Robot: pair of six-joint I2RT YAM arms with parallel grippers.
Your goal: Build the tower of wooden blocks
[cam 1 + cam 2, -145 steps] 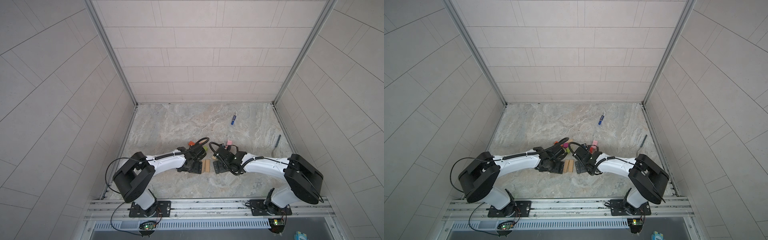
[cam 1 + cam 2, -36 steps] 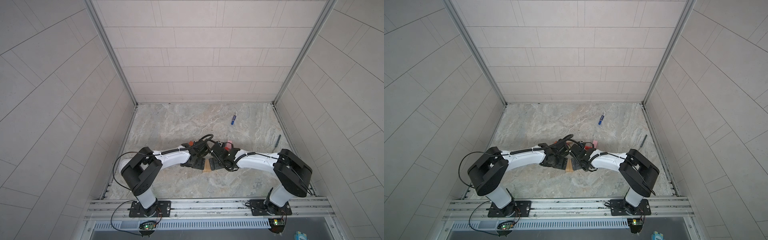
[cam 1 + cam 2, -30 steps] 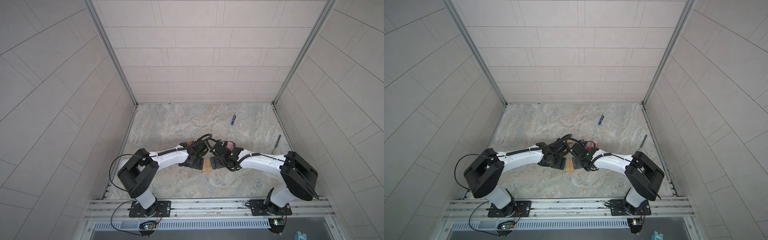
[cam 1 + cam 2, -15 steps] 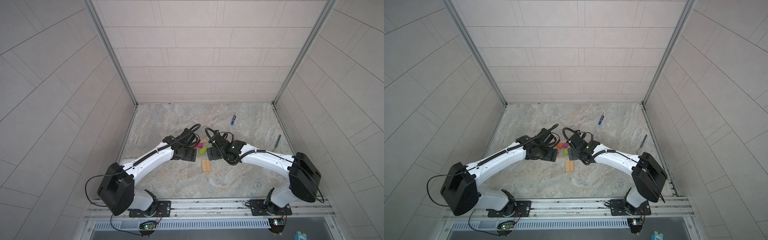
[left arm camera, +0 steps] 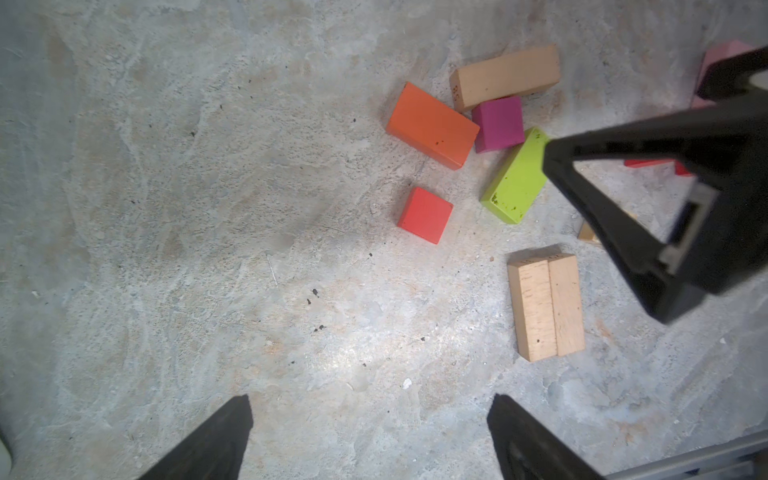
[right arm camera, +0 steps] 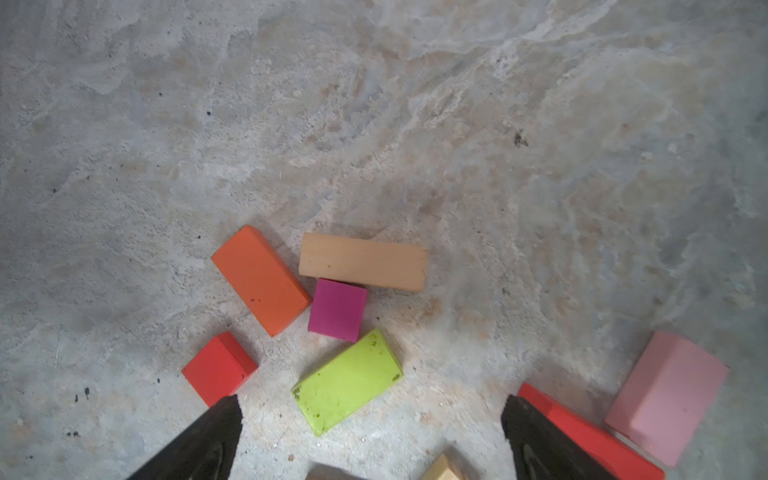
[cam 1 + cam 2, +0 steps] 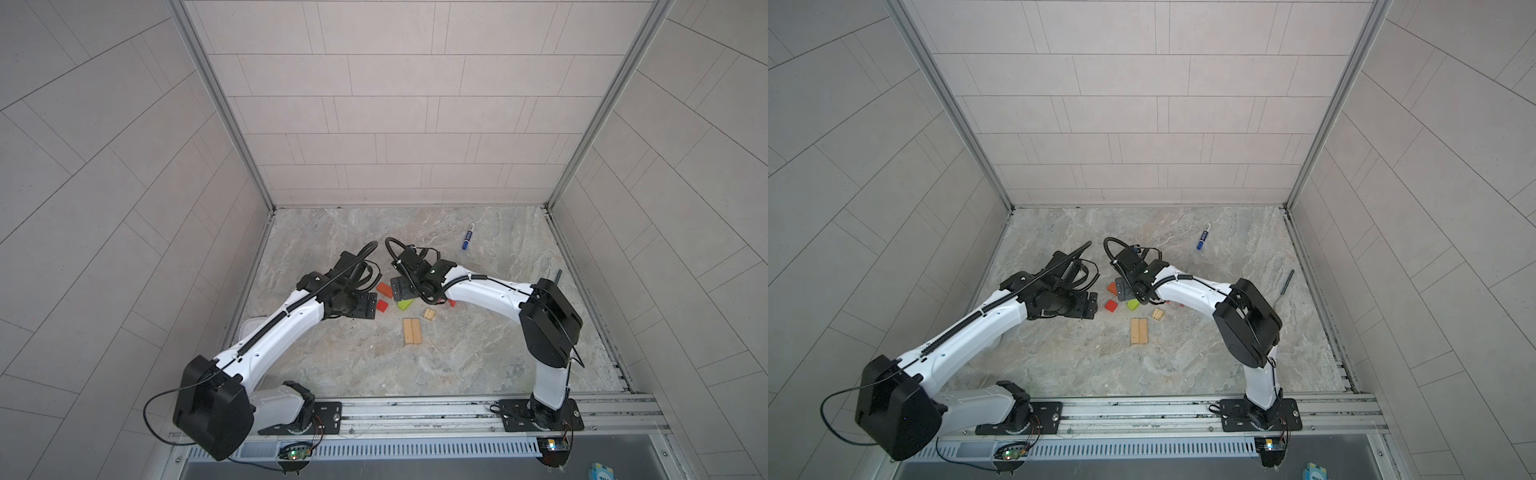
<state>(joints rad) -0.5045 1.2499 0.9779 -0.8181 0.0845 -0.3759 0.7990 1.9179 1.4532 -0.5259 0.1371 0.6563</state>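
Observation:
I will reach my right gripper outward and down around the ends of the third tan plank [image 6: 364, 262], which lies below and outward, the magenta cube crowding its near side.
The wood blocks lie loose and flat on the marble floor; no tower stands. Two tan planks [image 7: 412, 331] lie side by side nearest the front. Behind them are a red cube [image 7: 382, 306], a lime-green brick [image 6: 347, 381], an orange brick [image 6: 261, 280], a magenta cube [image 6: 337, 309], another tan plank [image 6: 363, 261], a red arch [image 6: 582, 432] and a pink brick [image 6: 667, 395]. My left gripper [image 5: 370, 415] hangs open over bare floor, left of the red cube. My right gripper [image 6: 370, 415] is open and empty above the lime-green brick.
A blue marker pen [image 7: 468, 242] lies at the back right. A dark slim tool [image 7: 1287, 282] lies by the right wall. A small ribbed tan block [image 7: 430, 315] sits just behind the paired planks. Tiled walls close in three sides.
Both arms have risen and moved back from the paired planks, which now lie uncovered. The coloured blocks, hidden under the grippers a second ago, now show.

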